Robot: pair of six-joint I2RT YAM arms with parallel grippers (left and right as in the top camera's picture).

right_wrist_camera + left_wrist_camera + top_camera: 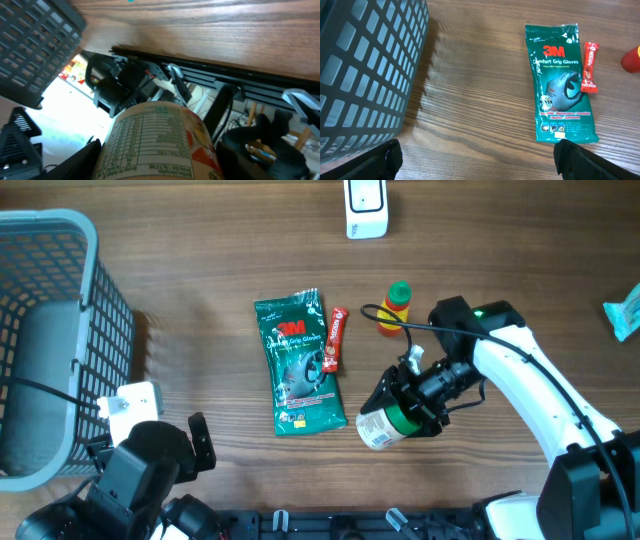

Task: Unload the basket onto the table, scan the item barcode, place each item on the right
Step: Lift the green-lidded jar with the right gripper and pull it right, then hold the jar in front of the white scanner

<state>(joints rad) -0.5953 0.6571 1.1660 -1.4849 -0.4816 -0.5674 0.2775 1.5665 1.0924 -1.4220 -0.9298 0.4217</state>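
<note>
Bare wood by the teal packet lies to my right gripper's right in the overhead view, so it should swing outward by the scanner (366,207), then across and down to release.
My right gripper (402,408) is shut on a round container (381,427) with a green band and a white label, held tilted with its base toward the table's front edge. In the right wrist view the container (155,140) fills the space between both fingers, its nutrition table facing the camera; no barcode shows. A white scanner (366,207) stands at the far edge, well away from the container. My left gripper (480,156) is open over bare wood near the front left, holding nothing.
A green 3M gloves pack (298,363) lies mid-table with a red sachet (334,338) beside it. A small yellow bottle (396,307) with a green cap stands behind my right gripper. A grey basket (50,340) fills the left side. A teal packet (625,310) lies at the right edge.
</note>
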